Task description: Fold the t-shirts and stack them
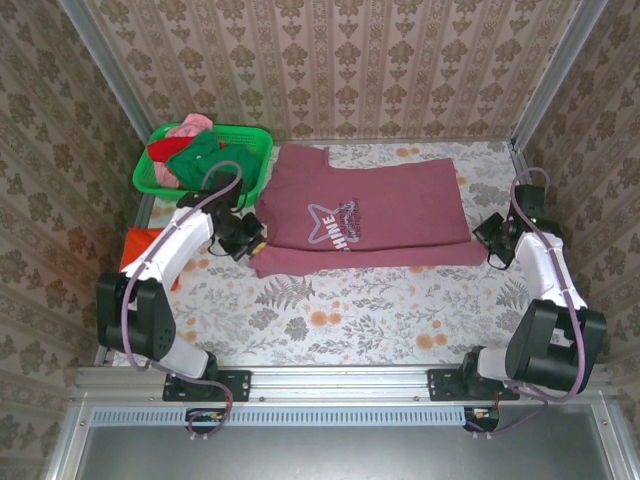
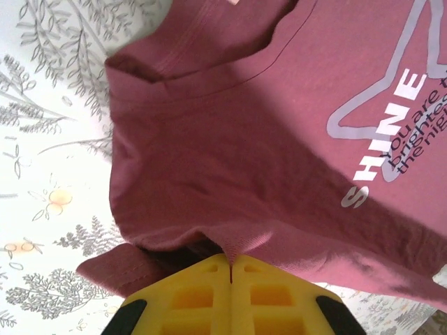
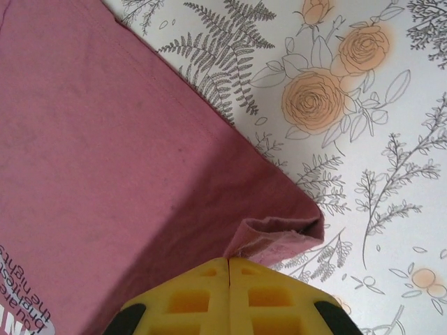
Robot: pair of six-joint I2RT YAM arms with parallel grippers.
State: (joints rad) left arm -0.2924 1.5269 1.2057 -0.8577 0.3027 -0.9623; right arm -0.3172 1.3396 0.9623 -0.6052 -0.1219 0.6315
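Next, my right gripper pulls the folded hem corner, jutting past the rest of the shirt's hem (image 1: 462,211) (image 3: 222,148), outward and toward the shirt's print, and lets go, since only a narrow strip of the shirt is folded over so far.
A maroon t-shirt (image 1: 365,205) with a pale "SHINE" star print lies spread across the middle of the table, its front part doubled over. My left gripper (image 1: 252,238) is at the shirt's left edge, shut on a pinch of the maroon cloth (image 2: 234,241). My right gripper (image 1: 488,240) is at the shirt's right corner, shut on the folded hem corner (image 3: 269,241). An orange-red shirt (image 1: 140,245) lies at the table's left edge, partly behind the left arm. Green, red and pink shirts (image 1: 195,152) are heaped in the basket.
A green plastic basket (image 1: 255,140) stands at the back left, close to the left arm. The floral tablecloth (image 1: 360,310) lies bare in front of the shirt. Patterned walls close in the back and both sides.
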